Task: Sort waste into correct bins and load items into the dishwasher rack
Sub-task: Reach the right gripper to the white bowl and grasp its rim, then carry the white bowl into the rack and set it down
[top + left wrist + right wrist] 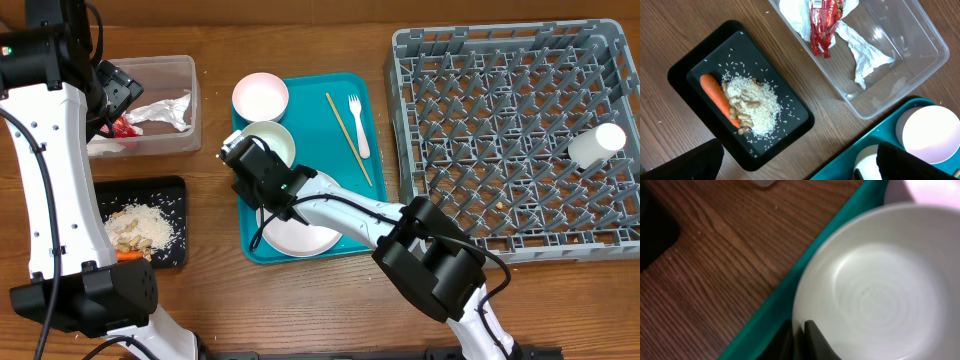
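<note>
The robot's right gripper will next lift the bowl and carry it toward the right in the overhead view, onto the empty slots of the grey rack, since the white cup [597, 143] takes up only a spot near the rack's right edge.
My right gripper [250, 160] [799, 341] is shut on the near rim of a small white bowl [272, 142] [875, 285] in the teal tray. A second bowl [260, 97] [930, 132] sits behind it. The pale plate [300, 232], white fork [356, 125] and wooden stick [348, 138] lie in the same tray. The white cup [597, 143] stands in the grey rack [510, 60]. The clear tub [190, 100] [920, 60] holds the napkin [165, 110] [860, 50] and red wrapper [122, 127] [822, 25]. The black tray [175, 190] [700, 60] holds the carrot [715, 92] and food scraps [140, 225] [757, 102]. My left gripper [115, 90] [800, 167] is open and empty above the tub.
The teal serving tray [375, 100] [775, 310] [875, 135] lies between the bins and the rack. My right arm reaches across the tray's front over the plate. Bare wooden table shows in front of the rack.
</note>
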Controlling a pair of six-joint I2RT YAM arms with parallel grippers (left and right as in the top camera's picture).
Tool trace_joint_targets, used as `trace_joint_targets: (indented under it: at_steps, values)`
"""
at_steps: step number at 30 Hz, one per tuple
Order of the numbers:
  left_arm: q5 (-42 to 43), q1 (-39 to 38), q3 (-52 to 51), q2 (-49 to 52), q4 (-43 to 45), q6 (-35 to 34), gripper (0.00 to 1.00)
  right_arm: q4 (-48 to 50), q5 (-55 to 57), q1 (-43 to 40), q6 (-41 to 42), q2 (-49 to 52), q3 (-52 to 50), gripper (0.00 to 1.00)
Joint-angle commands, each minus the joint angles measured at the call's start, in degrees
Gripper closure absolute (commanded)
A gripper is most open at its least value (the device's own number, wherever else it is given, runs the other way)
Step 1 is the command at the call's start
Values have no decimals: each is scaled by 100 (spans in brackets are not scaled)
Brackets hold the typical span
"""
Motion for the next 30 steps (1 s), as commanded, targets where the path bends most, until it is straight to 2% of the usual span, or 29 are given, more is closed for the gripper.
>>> trace_joint_targets:
  at_steps: [1, 7, 11, 14, 17, 21, 22, 27, 30]
  values:
    - [-20, 20, 20, 4, 7, -37, 0, -166, 52, -11, 17, -116, 317, 96]
    - [-20, 20, 20, 4, 7, -37, 0, -577, 76, -175, 74, -951, 487, 96]
    - [-20, 20, 20, 4, 7, -37, 0, -828, 46, -682, 450, -1910, 501, 96]
    - [-20, 20, 20, 4, 7, -37, 0, -1156, -177, -1506, 693, -2789, 501, 96]
    - [-20, 20, 20, 4, 7, -37, 0, -1567, -1344, -2743, 981, -3314, 501, 96]
    - [-20, 20, 20, 4, 7, -37, 0, -1864, -4640, -4837, 1082, -3217, 337, 96]
    - [-20, 20, 20, 4, 7, -37, 0, -1875, -5156, -5213, 1084, -3145, 284, 96]
    - [-20, 20, 20, 4, 7, -37, 0, -1856, -6933, -6492, 1069, -2643, 109, 96]
    - [-20, 20, 20, 4, 7, -37, 0, -1849, -7073, -6830, 1058, -2282, -26, 96]
